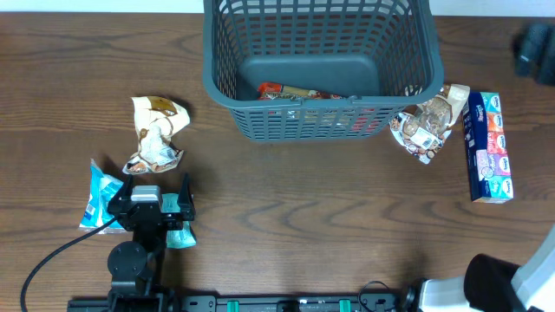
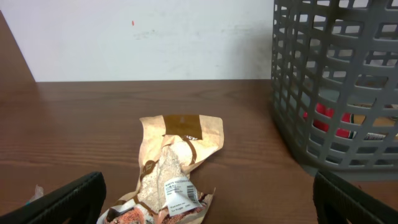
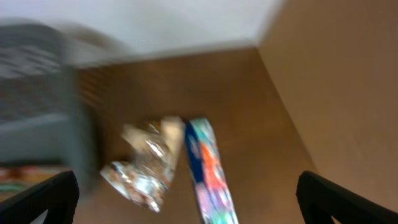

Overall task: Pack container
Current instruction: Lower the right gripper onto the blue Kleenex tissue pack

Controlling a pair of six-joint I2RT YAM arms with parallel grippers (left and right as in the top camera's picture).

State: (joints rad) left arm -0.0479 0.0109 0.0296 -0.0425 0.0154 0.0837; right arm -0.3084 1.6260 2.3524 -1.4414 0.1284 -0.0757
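The blue box is below the robot's raised right gripper, so the gripper will next tip its fingers down and lower them on either side of the box's red middle (image 1: pixel 488 144) (image 3: pixel 209 165).
The grey-blue slotted basket (image 1: pixel 316 117) stands at the back middle with a red packet (image 1: pixel 282 90) on its floor; its wall also shows in the left wrist view (image 2: pixel 336 93). A crumpled tan packet (image 1: pixel 156 134) lies left of it, and in the left wrist view (image 2: pixel 177 162) it lies just ahead of my fingers. My left gripper (image 1: pixel 149 186) is open and empty just in front of it, and it also shows in its own wrist view (image 2: pixel 211 208). My right gripper (image 3: pixel 193 205) is open, empty and blurred, above a crumpled packet (image 3: pixel 146 165) and a blue box (image 3: pixel 211 174).
A light blue packet (image 1: pixel 100 195) lies beside and partly under my left gripper. The crumpled packet (image 1: pixel 429 121) and blue box (image 1: pixel 487 147) lie right of the basket. A dark blurred shape (image 1: pixel 538 48) is at the far right edge.
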